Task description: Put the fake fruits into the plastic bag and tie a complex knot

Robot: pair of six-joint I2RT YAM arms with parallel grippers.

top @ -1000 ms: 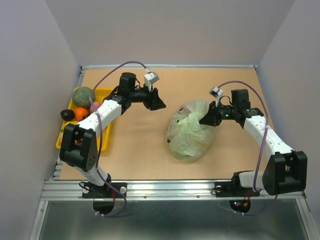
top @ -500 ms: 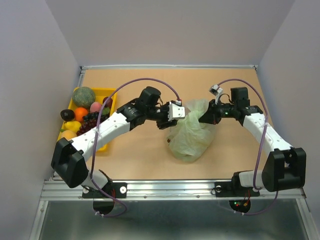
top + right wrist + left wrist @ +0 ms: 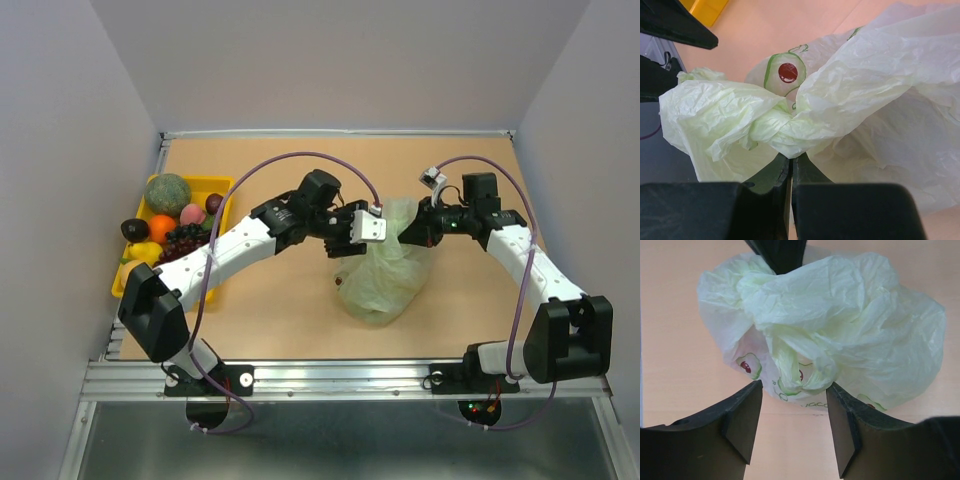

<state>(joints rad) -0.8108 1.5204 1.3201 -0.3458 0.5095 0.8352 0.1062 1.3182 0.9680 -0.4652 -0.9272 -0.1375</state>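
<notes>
My right gripper needs to go toward the right in the top view next, then outward over the bare tabletop, and let go, because the bag's twisted top is still loosely bunched.
The pale green plastic bag (image 3: 385, 280) lies crumpled mid-table, with red and green prints on it. My right gripper (image 3: 412, 233) is shut on the bag's bunched, twisted top (image 3: 782, 127); its jaws (image 3: 791, 159) pinch that plastic. I cannot tell whether the bunch is a knot. My left gripper (image 3: 345, 248) hovers at the bag's left side, open, its fingertips (image 3: 752, 392) empty over the edge of the bag (image 3: 850, 325). The fake fruits sit in the yellow tray: green melon (image 3: 168, 192), orange (image 3: 160, 226), grapes (image 3: 182, 240), banana (image 3: 145, 252).
The yellow tray (image 3: 124, 283) stands at the table's left edge against the side wall. Grey walls close in the table on the left, right and back. The left arm's purple cable (image 3: 300, 156) arcs above the table behind the bag.
My left arm has swung right from the tray to the bag's left side, and its jaws have spread wider. The right gripper has kept its hold on the bag's top.
</notes>
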